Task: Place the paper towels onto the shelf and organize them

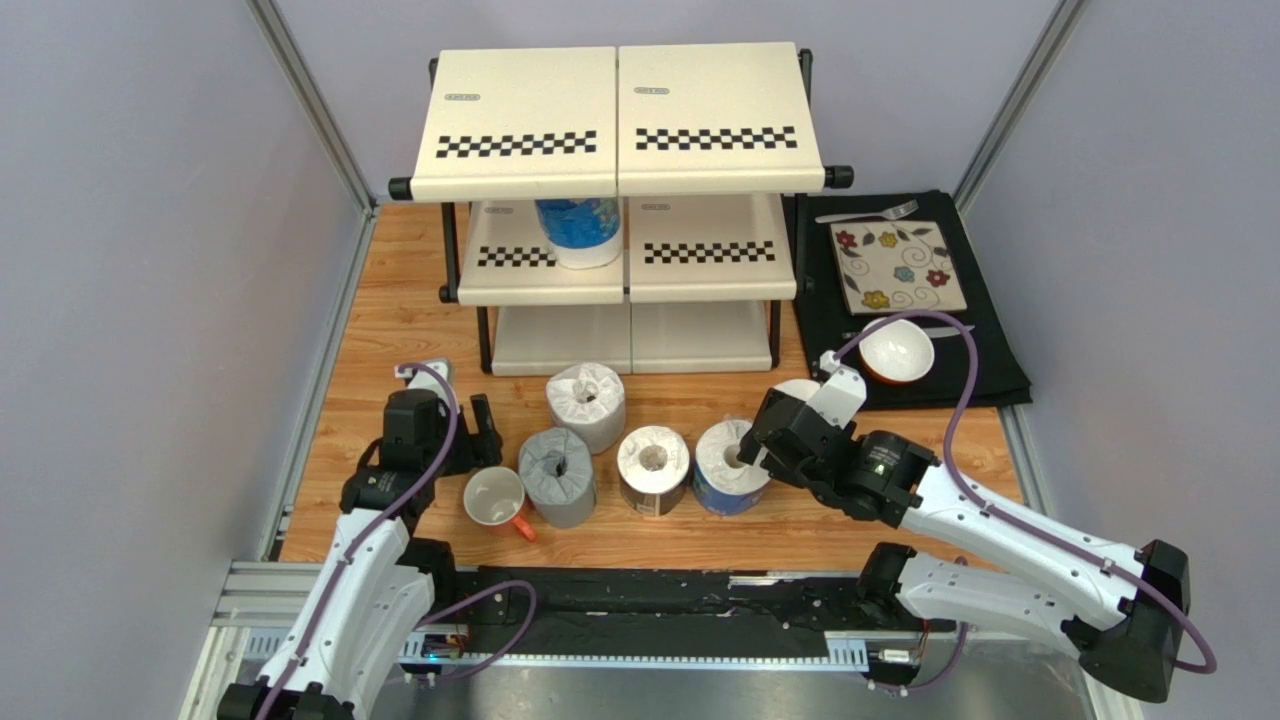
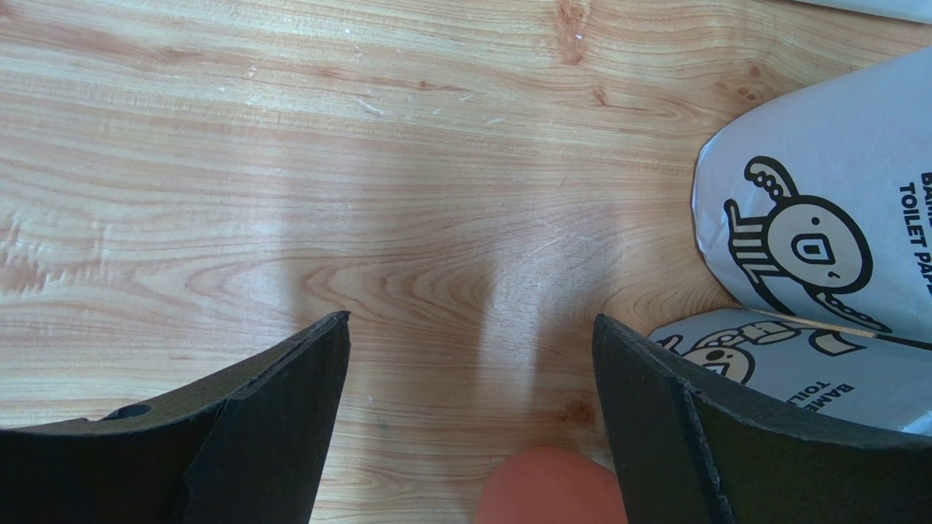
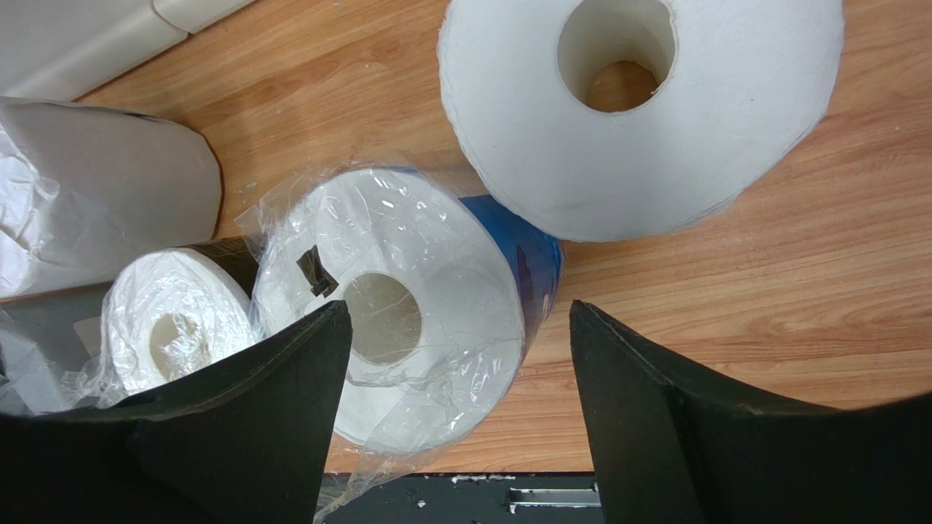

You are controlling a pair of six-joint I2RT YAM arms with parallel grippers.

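I need to lower my right gripper next onto the blue-wrapped roll's rim (image 1: 753, 477) (image 3: 470, 330), one finger into the core hole and one outside, where bare wood leaves it room.
The shelf (image 1: 616, 105) stands at the back, with one blue-printed roll (image 1: 579, 228) on its middle tier. In front of it stand a pale roll (image 1: 586, 402), a grey roll (image 1: 558, 473), a dark-wrapped roll (image 1: 654, 468) and a blue-wrapped roll (image 1: 729, 465). A plain white roll (image 3: 640, 109) stands just beyond the blue-wrapped roll (image 3: 405, 295). My right gripper (image 3: 459, 311) hangs open over the blue-wrapped roll, one finger above its top and the other off its side. My left gripper (image 2: 470, 322) is open over bare wood, with two cartoon-printed rolls (image 2: 810, 240) to its right.
An orange mug with a white inside (image 2: 547, 491) sits right beside my left gripper (image 1: 484, 432). A black mat (image 1: 992, 360) at the right carries a floral tile (image 1: 899, 267), a bowl (image 1: 896, 353) and a fork (image 1: 872, 212). Grey walls close both sides.
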